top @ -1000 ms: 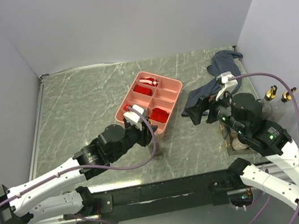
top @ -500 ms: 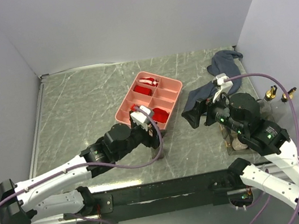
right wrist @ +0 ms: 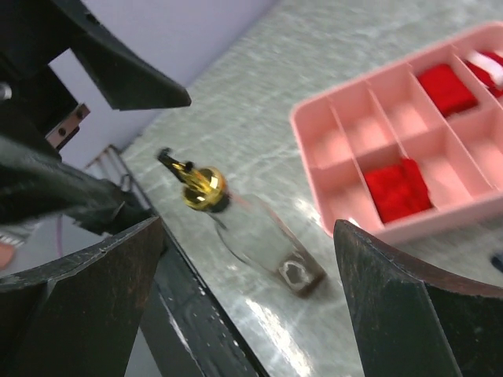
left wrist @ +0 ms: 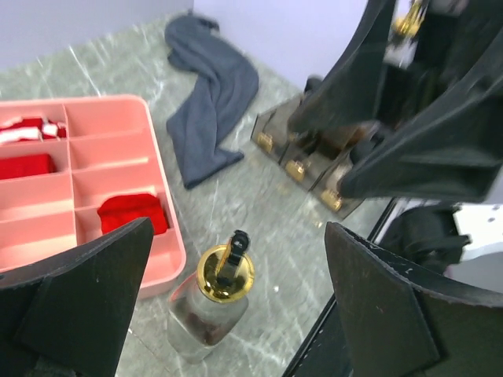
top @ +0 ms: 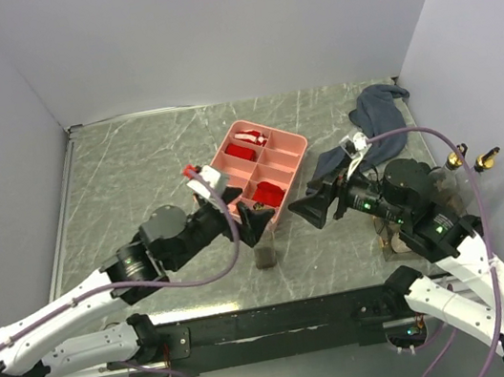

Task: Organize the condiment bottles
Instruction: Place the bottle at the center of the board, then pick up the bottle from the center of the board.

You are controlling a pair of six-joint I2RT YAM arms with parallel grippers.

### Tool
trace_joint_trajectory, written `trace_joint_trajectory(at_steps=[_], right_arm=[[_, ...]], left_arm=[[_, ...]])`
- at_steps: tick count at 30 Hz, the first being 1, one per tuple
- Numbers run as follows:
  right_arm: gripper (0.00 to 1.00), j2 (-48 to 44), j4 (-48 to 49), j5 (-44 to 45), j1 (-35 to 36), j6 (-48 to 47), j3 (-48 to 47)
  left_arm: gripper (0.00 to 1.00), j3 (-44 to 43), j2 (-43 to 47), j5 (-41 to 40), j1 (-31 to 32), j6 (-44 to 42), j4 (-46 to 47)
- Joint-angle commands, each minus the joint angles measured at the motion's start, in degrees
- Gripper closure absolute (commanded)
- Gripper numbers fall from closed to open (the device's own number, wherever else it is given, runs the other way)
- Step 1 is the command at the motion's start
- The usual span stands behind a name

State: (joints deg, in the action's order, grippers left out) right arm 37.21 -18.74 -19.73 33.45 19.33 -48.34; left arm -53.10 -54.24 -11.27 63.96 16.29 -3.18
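My open right gripper moves down and leftward in the top view onto the bottle's gold-topped neck next. The bottle stands upright with its gold spout on top.
A clear condiment bottle (top: 265,252) with a gold pourer spout (left wrist: 225,272) stands upright on the marble table, just in front of the pink tray's near corner. My left gripper (top: 254,221) hangs over it, open, its fingers (left wrist: 86,298) wide on either side and not touching. From the right, my right gripper (top: 313,207) faces the same bottle (right wrist: 255,236), open and empty. More gold-capped bottles (left wrist: 297,168) sit in smoky holders at the right. Two gold spouts (top: 459,156) show by the right wall.
The pink divided tray (top: 292,151) holds red items in some compartments. A blue-grey cloth (top: 371,120) lies crumpled at the back right. The table's black front rail (right wrist: 212,330) runs close in front of the standing bottle. Walls close in the left, back and right.
My left gripper has opened and let go of the clear bottle, which now stands alone on the table. The left wrist has drawn back to the left; my right gripper has moved left toward the bottle.
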Motion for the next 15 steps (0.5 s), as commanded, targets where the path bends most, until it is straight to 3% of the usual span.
trace_joint_trajectory(at_steps=[1,8,15], right_arm=[[0.04,0.0,12.9,-7.0,1.3,1.6,2.3],[0.04,6.9,16.0,-7.4,7.6,-1.6,1.6],[0.04,15.0,20.1,2.0,15.7,-7.7,2.7]], left_arm=[[0.03,-2.9,4.4,-2.2,0.3,2.2,-2.9],[0.03,-4.4,9.6,-8.3,0.2,3.7,-11.1],[0.03,-1.1,19.6,-18.6,0.2,3.8,-19.0]])
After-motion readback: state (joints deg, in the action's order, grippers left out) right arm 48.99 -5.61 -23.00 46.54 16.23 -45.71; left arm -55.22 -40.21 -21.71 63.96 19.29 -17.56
